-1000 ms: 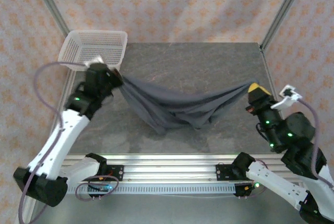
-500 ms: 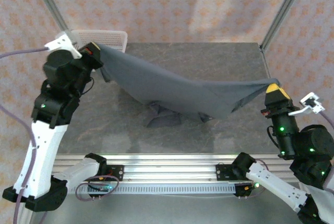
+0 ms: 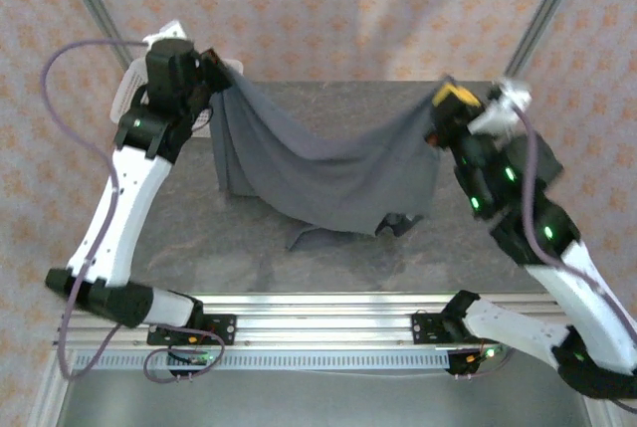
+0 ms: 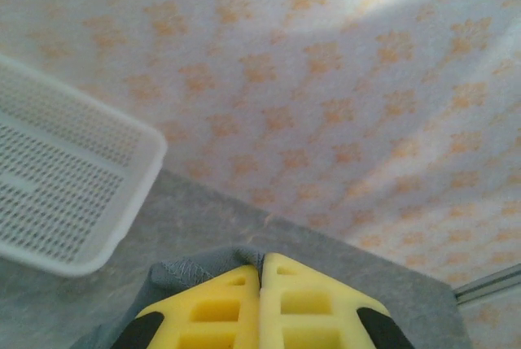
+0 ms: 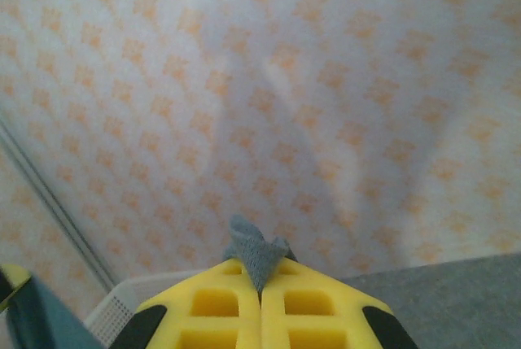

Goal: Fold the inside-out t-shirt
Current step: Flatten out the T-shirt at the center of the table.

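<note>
The shirt hangs sagging between both arms, so the left gripper will next lift, then move back and down to the tabletop near the bar (image 3: 227, 246) and let go of the shirt's corner.
The dark slate-grey t-shirt (image 3: 318, 173) hangs spread between both arms above the table, its lower edge sagging onto the surface at the middle. High at the back left, my left gripper (image 3: 221, 67) is shut on the shirt's upper left corner, and a bit of grey hem (image 4: 199, 268) pokes out beside the yellow fingers (image 4: 220, 304). My right gripper (image 3: 445, 99) is shut on the upper right corner at the back right. A tuft of grey fabric (image 5: 254, 250) sticks up from between its closed yellow fingers (image 5: 313, 304).
A white mesh basket (image 4: 57, 194) stands at the table's back left corner, just behind the left gripper. Patterned curtain walls and metal frame posts (image 3: 547, 9) enclose the dark table (image 3: 468, 248). An aluminium rail (image 3: 318, 322) runs along the near edge.
Both arms have lifted and swung toward the back of the table, raising the shirt off the surface and spreading it out. The right gripper came inward and far up from the right edge.
</note>
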### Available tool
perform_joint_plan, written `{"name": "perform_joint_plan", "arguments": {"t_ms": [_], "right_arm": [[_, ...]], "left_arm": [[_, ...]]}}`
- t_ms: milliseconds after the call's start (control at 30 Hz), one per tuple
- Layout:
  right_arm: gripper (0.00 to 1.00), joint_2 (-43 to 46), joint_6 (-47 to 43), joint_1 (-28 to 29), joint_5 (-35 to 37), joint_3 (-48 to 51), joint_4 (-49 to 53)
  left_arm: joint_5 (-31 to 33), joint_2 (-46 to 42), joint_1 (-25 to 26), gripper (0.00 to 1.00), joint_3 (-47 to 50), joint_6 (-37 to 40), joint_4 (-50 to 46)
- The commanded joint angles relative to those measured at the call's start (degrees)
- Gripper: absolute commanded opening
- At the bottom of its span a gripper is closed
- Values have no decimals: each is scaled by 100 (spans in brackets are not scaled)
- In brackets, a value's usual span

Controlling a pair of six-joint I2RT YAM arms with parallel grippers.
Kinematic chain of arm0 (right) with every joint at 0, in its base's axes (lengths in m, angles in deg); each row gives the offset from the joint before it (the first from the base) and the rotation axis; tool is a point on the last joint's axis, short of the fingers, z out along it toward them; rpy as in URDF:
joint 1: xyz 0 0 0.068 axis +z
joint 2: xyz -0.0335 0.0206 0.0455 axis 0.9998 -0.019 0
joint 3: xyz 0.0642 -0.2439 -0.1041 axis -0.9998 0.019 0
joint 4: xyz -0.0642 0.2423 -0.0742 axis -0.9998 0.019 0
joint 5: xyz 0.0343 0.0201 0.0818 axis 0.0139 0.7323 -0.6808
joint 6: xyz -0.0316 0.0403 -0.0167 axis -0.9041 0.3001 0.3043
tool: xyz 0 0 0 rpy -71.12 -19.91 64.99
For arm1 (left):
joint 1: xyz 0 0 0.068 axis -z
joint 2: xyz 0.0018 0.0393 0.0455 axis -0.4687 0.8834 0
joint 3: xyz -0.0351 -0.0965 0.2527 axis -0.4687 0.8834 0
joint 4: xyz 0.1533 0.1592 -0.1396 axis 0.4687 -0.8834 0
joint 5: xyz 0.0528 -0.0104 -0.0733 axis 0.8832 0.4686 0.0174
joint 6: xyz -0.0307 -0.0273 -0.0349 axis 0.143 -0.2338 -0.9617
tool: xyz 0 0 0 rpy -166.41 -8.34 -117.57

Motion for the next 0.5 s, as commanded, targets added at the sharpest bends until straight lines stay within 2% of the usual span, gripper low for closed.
{"name": "perform_joint_plan", "arguments": {"t_ms": [0, 67, 133, 233, 300, 333, 467], "right_arm": [[0, -661, -36, -846, -1280, -1232, 32], [0, -1033, 30, -1219, -1823, -2037, 196], [0, -1216, -33, -1277, -1983, -2726, 363], [0, -1303, -62, -1277, -2456, -3160, 504], [0, -868, 70, -1279, -2772, -2561, 287], [0, -574, 177, -1278, -2906, -2062, 90], [0, 971, 375, -1278, -3822, 863, -795]], "left_arm": [[-704, 224, -253, 0, -875, 67, 185], [-760, 92, -304, 0, -1051, 185, 336], [-768, -207, -304, 0, -1000, 374, 516], [-1252, -903, -304, 0, -379, 454, 688], [-1685, -1709, -296, 0, 819, 277, 1024], [-1691, -2132, -281, 0, 1456, 93, 1176], [-1130, -4052, -213, 0, 4640, -722, 1384]]}}
